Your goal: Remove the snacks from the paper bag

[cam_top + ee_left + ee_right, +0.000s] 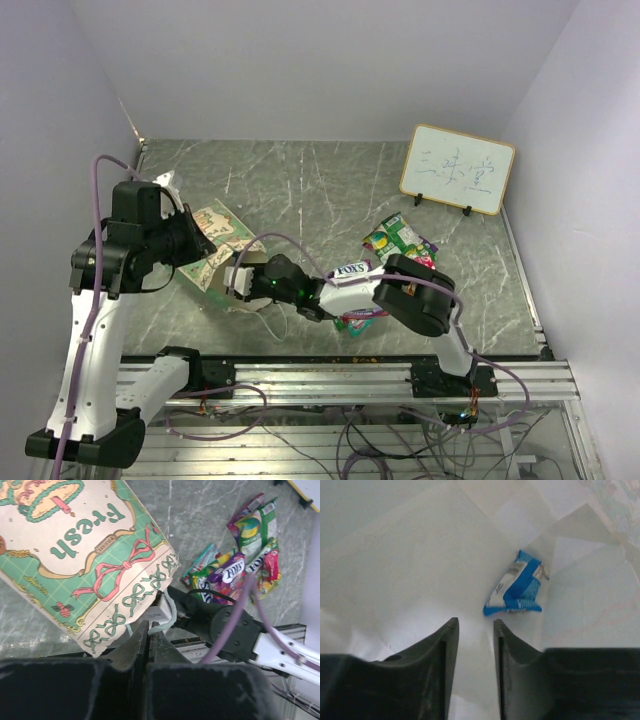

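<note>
I will push my right gripper deeper into the bag and outward next, onto the packet's near end, because the blue and white packet (516,591) is beyond my open fingers.
The mint-green paper bag (215,243) lies tilted at the left, its mouth towards the right arm; its printed side (85,555) fills the left wrist view. My left gripper (150,625) is shut on the bag's pale handle strip (169,616) at the rim. My right gripper (475,625) is inside the bag, open, with nothing between its fingers. A blue and white snack packet (516,591) lies just beyond its tips on the cream inside. Several snacks (398,238) lie on the table outside the bag, and this pile of snacks (242,562) also shows in the left wrist view.
A white framed whiteboard (458,168) stands at the back right. One more packet (355,318) lies under the right arm's forearm (330,290). Grey walls close in the table on three sides, and a metal rail (330,375) runs along the near edge.
</note>
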Available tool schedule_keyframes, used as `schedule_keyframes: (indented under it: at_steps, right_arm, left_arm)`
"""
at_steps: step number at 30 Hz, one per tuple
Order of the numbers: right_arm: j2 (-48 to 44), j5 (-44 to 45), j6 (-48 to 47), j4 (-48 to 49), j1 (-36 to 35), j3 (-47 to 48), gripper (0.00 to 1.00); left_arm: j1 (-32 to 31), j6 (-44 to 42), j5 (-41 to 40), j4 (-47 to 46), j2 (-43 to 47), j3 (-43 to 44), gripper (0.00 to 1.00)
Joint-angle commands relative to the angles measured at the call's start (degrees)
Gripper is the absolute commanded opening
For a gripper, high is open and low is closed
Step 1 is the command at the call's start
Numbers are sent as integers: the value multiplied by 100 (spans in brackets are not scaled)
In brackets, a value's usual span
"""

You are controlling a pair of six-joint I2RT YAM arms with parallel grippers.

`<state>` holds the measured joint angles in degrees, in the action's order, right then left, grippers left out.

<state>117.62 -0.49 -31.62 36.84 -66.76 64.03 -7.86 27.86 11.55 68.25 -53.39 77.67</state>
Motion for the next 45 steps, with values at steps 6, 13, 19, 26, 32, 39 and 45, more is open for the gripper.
schedule_keyframes:
  at_steps: [6,13,19,26,32,39,45]
  right_arm:
    - [1282,382,-468,2188,4,797,51]
    - [2014,600,-484,2426,193,1632,57]
    - [2545,677,-305,1761,268,2494,63]
    - [2991,998,238,674,300,3105,66]
    - [3170,998,324,-352,371,3507,58]
    - [3221,804,339,-915,465,3852,19]
    - [2721,675,17,-654,467,3561,0]
  left_arm:
    - [29,-51,915,-269,-122,313,7]
    - [30,-211,1158,20,-230,603,7]
    - [27,-328,1533,3,-261,642,7]
    - [28,-334,1573,-41,-252,670,7]
    - [30,-187,1596,-160,-134,448,7]
    - [30,-182,1283,-14,-62,372,7]
    - [30,-126,399,252,-212,404,7]
